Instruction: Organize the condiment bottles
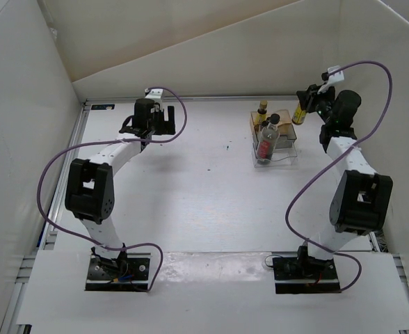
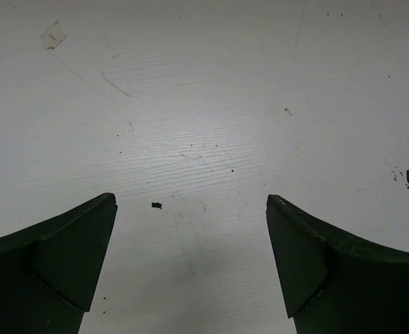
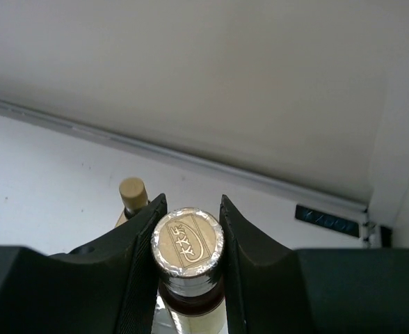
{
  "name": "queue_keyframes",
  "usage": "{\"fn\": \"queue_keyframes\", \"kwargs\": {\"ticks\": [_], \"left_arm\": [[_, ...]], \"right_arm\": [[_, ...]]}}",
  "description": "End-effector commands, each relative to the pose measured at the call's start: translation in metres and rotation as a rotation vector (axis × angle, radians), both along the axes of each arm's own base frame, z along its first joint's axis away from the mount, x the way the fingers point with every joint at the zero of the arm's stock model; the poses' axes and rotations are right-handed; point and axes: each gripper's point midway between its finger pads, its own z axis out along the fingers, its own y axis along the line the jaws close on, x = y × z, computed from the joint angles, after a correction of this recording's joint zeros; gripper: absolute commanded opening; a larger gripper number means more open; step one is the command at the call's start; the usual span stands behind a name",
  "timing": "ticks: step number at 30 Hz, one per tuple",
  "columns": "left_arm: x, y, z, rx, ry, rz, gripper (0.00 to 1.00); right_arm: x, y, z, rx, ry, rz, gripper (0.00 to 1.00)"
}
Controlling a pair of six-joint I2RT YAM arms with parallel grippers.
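Observation:
The box's far section [image 1: 282,118] has room beside the tan-capped bottle, so I should move my right gripper to the left in the top view, lower it and release.
My right gripper [image 1: 306,103] is shut on the neck of a small yellow-amber bottle [image 1: 300,114] and holds it upright just right of the clear plastic box [image 1: 289,148]. In the right wrist view the gripper [image 3: 190,203] has both fingers pressed against the bottle's foil cap [image 3: 188,241]. A second yellow-amber bottle [image 1: 262,110] with a tan cap [image 3: 132,190] stands at the box's far left corner. A tall clear bottle [image 1: 266,145] with a black cap and a red label is in the box. My left gripper [image 1: 160,120] is open and empty over bare table [image 2: 190,202].
White walls enclose the table on the left, back and right. A metal rail [image 3: 190,156] runs along the back edge close behind the right gripper. A black speck [image 2: 156,205] lies on the white table under the left gripper.

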Motion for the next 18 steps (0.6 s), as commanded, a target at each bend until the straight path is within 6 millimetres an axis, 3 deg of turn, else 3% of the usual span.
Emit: {"fn": "queue_keyframes", "kwargs": {"ticks": [1, 10, 18], "left_arm": [[0.010, 0.004, 0.019, 0.002, -0.042, 0.016, 1.00], [0.013, 0.007, 0.008, -0.005, -0.021, 0.024, 1.00], [0.015, 0.005, 0.005, -0.005, -0.015, 0.024, 1.00]], "right_arm": [[0.008, -0.002, 0.037, 0.016, -0.155, 0.010, 0.00], [0.014, 0.009, 0.004, 0.048, -0.084, 0.052, 0.00], [0.040, 0.007, -0.014, 0.069, -0.036, 0.069, 0.00]]}}
